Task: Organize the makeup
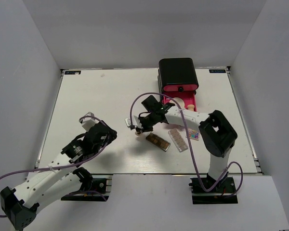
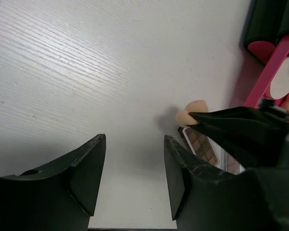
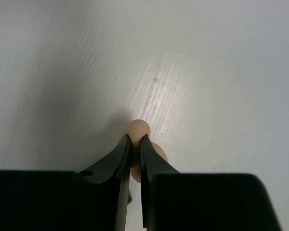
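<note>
The puff (image 1: 177,101) and another sponge are already in the open pink drawer, so I will raise my right gripper, move outward over the drawer's near end, and lower.
My right gripper (image 1: 138,128) is shut on a beige egg sponge (image 3: 138,128), squeezed between its fingertips (image 3: 124,147) low over the white table; it also shows in the left wrist view (image 2: 194,110). Just right of it lie the brown rectangular palette (image 1: 158,141), the clear pinkish palette (image 1: 178,140) and the small multicolour palette (image 1: 194,135). The round cream puff (image 1: 177,101) and a second beige sponge (image 1: 189,104) sit in the open pink drawer (image 1: 194,99). My left gripper (image 2: 135,144) is open and empty, left of the right gripper. The lavender stick is not clearly visible.
The black box (image 1: 177,71) with pink drawers stands at the back, right of centre. Grey walls enclose the table (image 1: 101,91) on three sides. The right arm's cable loops above the palettes.
</note>
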Robot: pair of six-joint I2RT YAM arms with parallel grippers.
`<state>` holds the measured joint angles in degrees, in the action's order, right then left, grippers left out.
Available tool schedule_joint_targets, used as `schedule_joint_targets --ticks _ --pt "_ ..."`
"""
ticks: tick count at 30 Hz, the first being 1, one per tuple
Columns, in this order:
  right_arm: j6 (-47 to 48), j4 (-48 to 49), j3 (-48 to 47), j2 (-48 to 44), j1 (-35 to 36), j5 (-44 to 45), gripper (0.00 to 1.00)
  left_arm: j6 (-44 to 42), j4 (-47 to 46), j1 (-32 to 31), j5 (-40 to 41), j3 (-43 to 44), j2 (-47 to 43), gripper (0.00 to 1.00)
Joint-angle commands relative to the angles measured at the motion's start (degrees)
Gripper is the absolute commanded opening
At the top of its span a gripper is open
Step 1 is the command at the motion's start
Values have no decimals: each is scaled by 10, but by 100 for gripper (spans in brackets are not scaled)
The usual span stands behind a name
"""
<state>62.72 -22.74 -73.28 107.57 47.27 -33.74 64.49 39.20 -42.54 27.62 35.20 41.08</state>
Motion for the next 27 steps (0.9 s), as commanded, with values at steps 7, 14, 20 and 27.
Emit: schedule_joint_targets --ticks 7,14,20,27 --pt "-215 50 9 -186 -61 25 0 -20 -66 1 -13 -7 21 62" --pt "-303 56 96 -260 -148 144 0 -37 -95 1 -26 -5 39 62" --pt "-323 61 146 -298 -213 162 0 -53 -122 1 -39 -2 58 62" --pt "-349 67 171 -269 -263 156 0 -60 -153 1 -52 -9 70 62"
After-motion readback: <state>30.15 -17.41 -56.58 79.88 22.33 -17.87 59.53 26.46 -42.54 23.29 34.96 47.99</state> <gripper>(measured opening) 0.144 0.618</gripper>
